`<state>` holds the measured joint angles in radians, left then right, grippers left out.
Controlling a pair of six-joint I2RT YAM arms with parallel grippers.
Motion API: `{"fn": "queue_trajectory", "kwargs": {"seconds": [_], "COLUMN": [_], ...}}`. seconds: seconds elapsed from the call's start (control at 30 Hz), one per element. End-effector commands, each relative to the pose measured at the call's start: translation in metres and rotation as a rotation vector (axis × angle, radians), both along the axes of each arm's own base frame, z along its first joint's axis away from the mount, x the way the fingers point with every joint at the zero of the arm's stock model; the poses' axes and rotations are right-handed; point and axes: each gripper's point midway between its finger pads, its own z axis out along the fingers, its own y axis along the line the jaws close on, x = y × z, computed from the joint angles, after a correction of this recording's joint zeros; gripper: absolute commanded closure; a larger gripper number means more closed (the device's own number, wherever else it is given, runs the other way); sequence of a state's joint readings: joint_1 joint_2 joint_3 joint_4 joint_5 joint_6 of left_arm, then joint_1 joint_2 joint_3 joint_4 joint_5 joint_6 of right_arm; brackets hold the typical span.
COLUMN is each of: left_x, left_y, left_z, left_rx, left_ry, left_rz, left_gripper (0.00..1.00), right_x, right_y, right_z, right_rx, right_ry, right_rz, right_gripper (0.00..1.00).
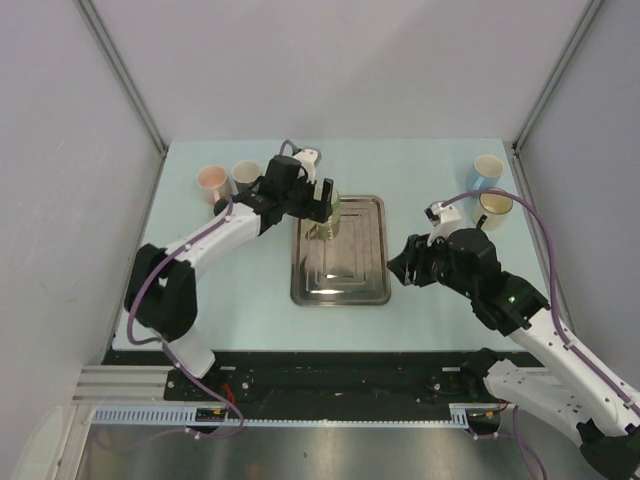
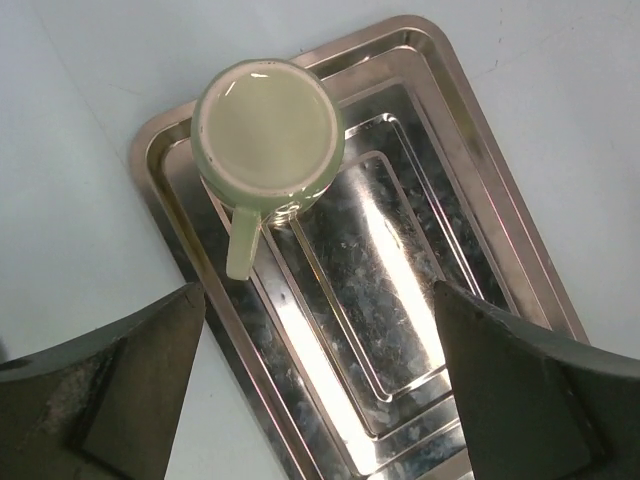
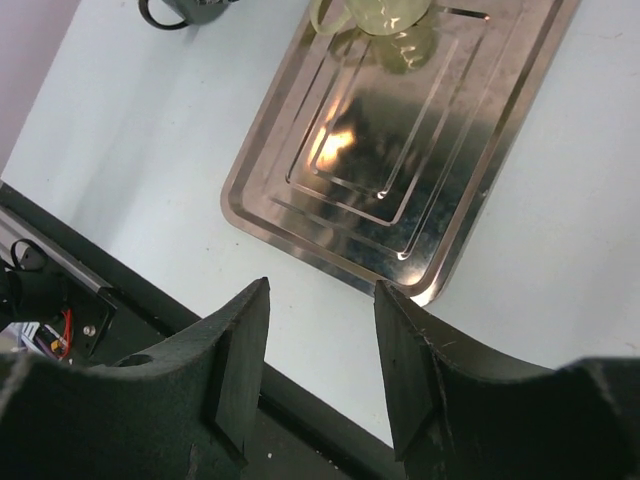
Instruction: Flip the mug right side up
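Observation:
The pale green mug's handle [image 2: 243, 244] is below my left gripper. It is narrow, sticks out and fits between the open fingers, so my left gripper will lower around it next.
A pale green mug [image 2: 268, 135] stands at the far end of a steel tray [image 2: 480, 150], handle toward the camera. Its upward face looks like a flat disc with a cream ring, as a base does. In the top view the mug [image 1: 327, 226] is partly hidden under my left gripper [image 1: 322, 205]. My left gripper [image 2: 318, 300] is open and empty, hovering above the tray just short of the mug. My right gripper [image 1: 405, 265] is open and empty, to the right of the tray [image 1: 370, 280]. In the right wrist view it [image 3: 320, 295] hangs over bare table near the tray's corner [image 3: 300, 190], with the mug [image 3: 385, 15] at the top edge.
A pink mug [image 1: 212, 181] and a cream mug [image 1: 246, 175] stand at the back left. A blue-and-white mug [image 1: 487, 168] and a cream mug [image 1: 494, 207] stand at the back right. Grey walls enclose the table on three sides.

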<state>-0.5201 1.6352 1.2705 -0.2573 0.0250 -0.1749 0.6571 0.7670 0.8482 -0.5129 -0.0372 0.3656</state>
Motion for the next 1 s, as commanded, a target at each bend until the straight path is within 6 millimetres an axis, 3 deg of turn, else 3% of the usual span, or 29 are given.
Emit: {"fn": "queue_trajectory", "kwargs": {"seconds": [0.0,0.07,0.1,0.37,0.47,0.63,0.83,0.97], "left_x": [0.014,0.02,0.022,0.031,0.035,0.041,0.039,0.03], "left_y": [0.002,0.003,0.008,0.003,-0.001,-0.005,-0.008,-0.019], "left_z": [-0.009,-0.013,-0.028,-0.042,-0.051,-0.057,-0.072,-0.074], "left_rx": [-0.003,-0.016,0.005,0.063,0.084,0.097,0.11,0.108], "left_ry": [0.066,0.085,0.126,0.154,0.168,0.185,0.218,0.228], "left_rz": [-0.106,-0.114,-0.108,-0.178,-0.222,-0.241,-0.247,-0.278], "left_gripper": [0.0,0.02,0.05,0.15,0.26,0.31,0.34,0.43], "right_x": [0.006,0.008,0.009,0.016,0.016,0.017,0.018,0.02], "right_y": [0.001,0.002,0.003,0.008,0.01,0.007,0.005,0.007], "right_z": [0.013,0.011,0.009,0.003,0.002,0.0,-0.002,-0.003], "right_rx": [0.006,-0.005,-0.011,-0.046,-0.05,-0.067,-0.079,-0.08], "right_ry": [-0.013,-0.01,-0.004,0.003,0.006,0.006,0.006,0.011], "right_rz": [-0.018,-0.019,-0.016,0.0,0.008,0.004,0.001,0.002], "right_gripper": [0.49,0.49,0.49,0.49,0.49,0.49,0.49,0.5]}}
